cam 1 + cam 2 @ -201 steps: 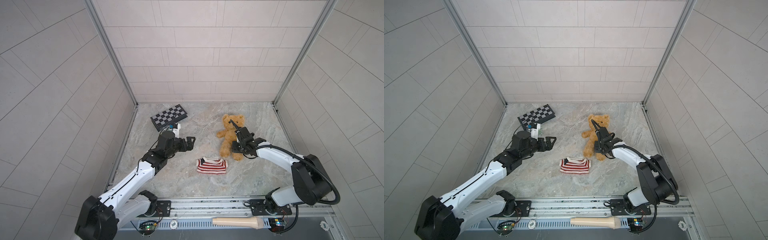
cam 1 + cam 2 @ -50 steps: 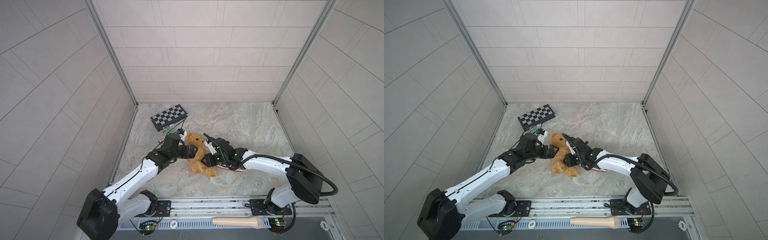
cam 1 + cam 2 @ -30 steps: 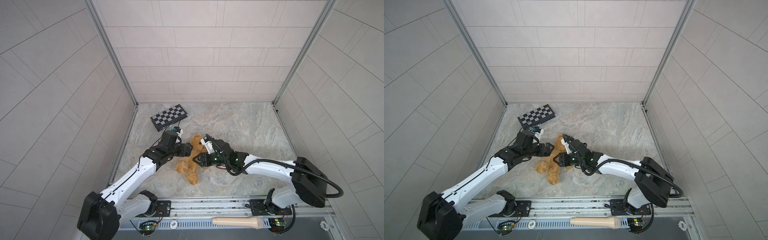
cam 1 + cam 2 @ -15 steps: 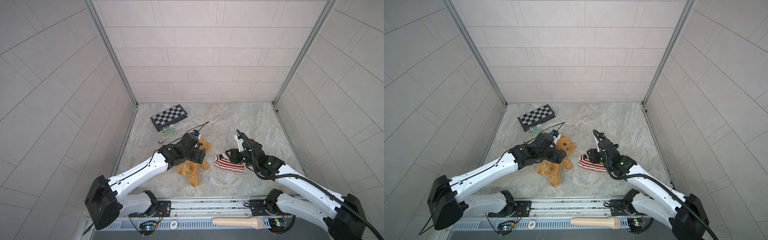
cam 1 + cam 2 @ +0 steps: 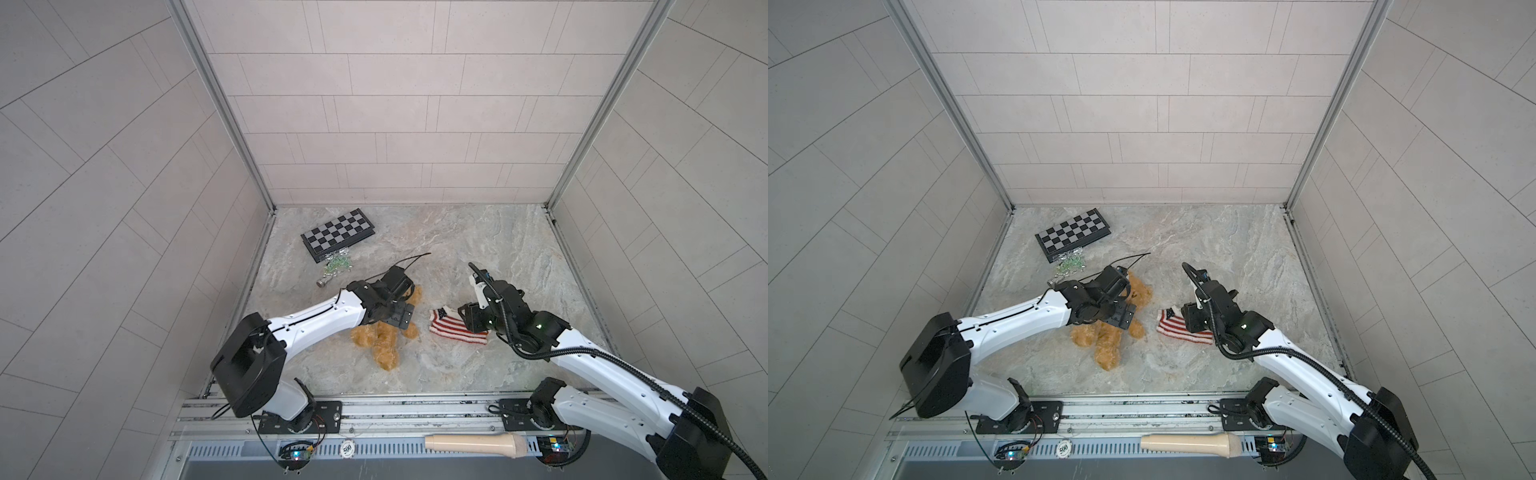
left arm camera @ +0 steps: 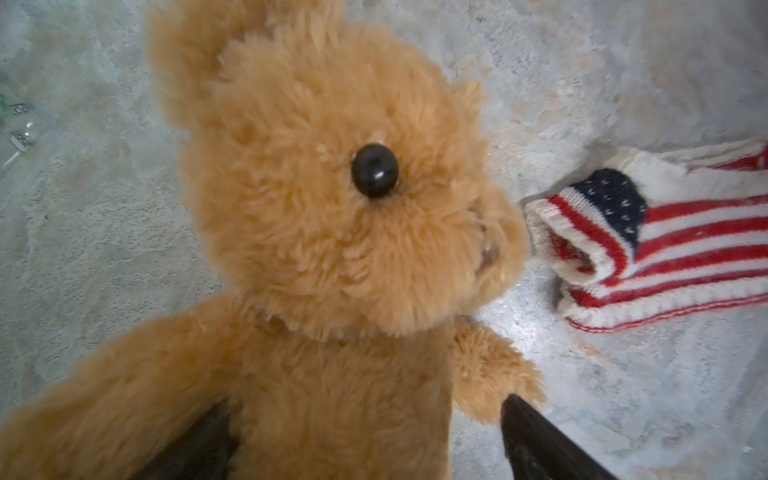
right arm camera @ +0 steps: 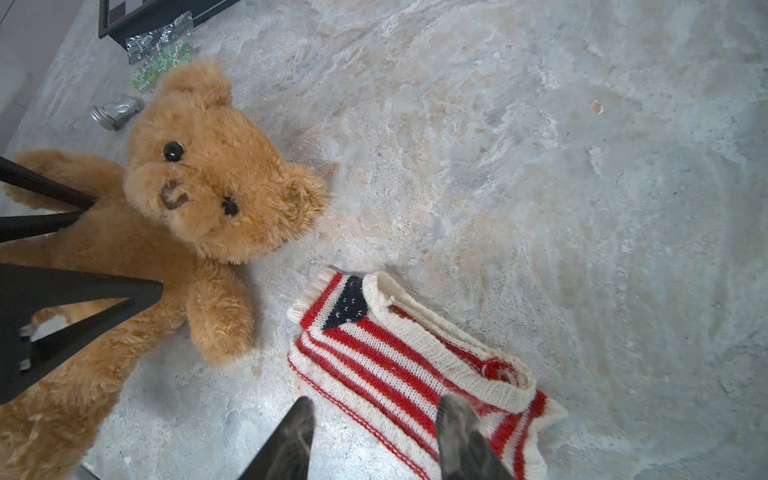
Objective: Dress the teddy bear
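Note:
The robot's left gripper is open, and its spread fingers are already on both sides of the teddy bear's torso, so it should next go down over the teddy bear's chest (image 6: 342, 412) and close around the chest.
The teddy bear (image 5: 384, 338) (image 5: 1106, 338), golden-tan and fluffy, lies on its back on the stone floor, head toward the back. My left gripper (image 5: 400, 308) (image 5: 1121, 308) hovers over its chest. In the left wrist view the bear (image 6: 332, 208) fills the frame. The left gripper (image 6: 357, 428) is open, its jaws spread wide on either side of the torso. The flag-patterned striped sweater (image 5: 453, 329) (image 5: 1177, 326) (image 7: 395, 361) lies flat beside the bear's arm. My right gripper (image 7: 374, 419) (image 5: 467, 319) is open above the sweater's hem, holding nothing.
A folded chessboard (image 5: 338, 228) lies at the back left, with a bag of green pieces (image 5: 336, 264) and a small jar (image 5: 323, 282) near it. A beige handle (image 5: 473, 444) and a chip (image 5: 347, 448) rest on the front rail. Tiled walls enclose three sides.
Over the last second my right gripper pulled away from the bear to above the sweater. My left gripper moved over the bear's chest and its jaws spread wider.

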`<state>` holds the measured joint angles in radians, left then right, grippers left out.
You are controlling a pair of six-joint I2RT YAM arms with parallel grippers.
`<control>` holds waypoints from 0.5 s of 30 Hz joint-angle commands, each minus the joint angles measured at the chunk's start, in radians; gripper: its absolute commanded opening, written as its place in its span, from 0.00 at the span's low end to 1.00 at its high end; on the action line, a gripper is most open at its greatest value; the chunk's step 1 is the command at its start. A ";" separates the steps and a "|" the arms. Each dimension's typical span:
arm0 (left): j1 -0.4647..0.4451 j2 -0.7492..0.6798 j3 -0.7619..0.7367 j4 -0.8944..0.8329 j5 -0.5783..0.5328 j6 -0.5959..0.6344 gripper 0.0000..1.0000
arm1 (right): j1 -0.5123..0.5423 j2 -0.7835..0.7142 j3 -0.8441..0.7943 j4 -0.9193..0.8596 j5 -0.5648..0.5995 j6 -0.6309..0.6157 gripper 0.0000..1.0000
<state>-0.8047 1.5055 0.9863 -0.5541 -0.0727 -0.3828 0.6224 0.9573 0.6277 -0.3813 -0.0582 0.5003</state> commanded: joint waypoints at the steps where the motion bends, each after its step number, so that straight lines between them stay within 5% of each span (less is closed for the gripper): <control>1: -0.001 0.031 0.017 -0.011 -0.018 0.018 1.00 | -0.001 -0.002 -0.003 -0.022 0.029 -0.025 0.51; 7: 0.000 0.076 -0.001 0.013 -0.036 0.027 0.99 | -0.001 0.010 -0.002 -0.022 0.031 -0.035 0.51; 15: 0.019 0.087 -0.052 0.098 -0.026 0.015 0.85 | 0.010 0.054 0.007 -0.012 0.015 -0.037 0.51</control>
<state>-0.7887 1.5803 0.9722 -0.5007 -0.1223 -0.3607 0.6239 0.9943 0.6277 -0.3885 -0.0463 0.4721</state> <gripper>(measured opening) 0.855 0.511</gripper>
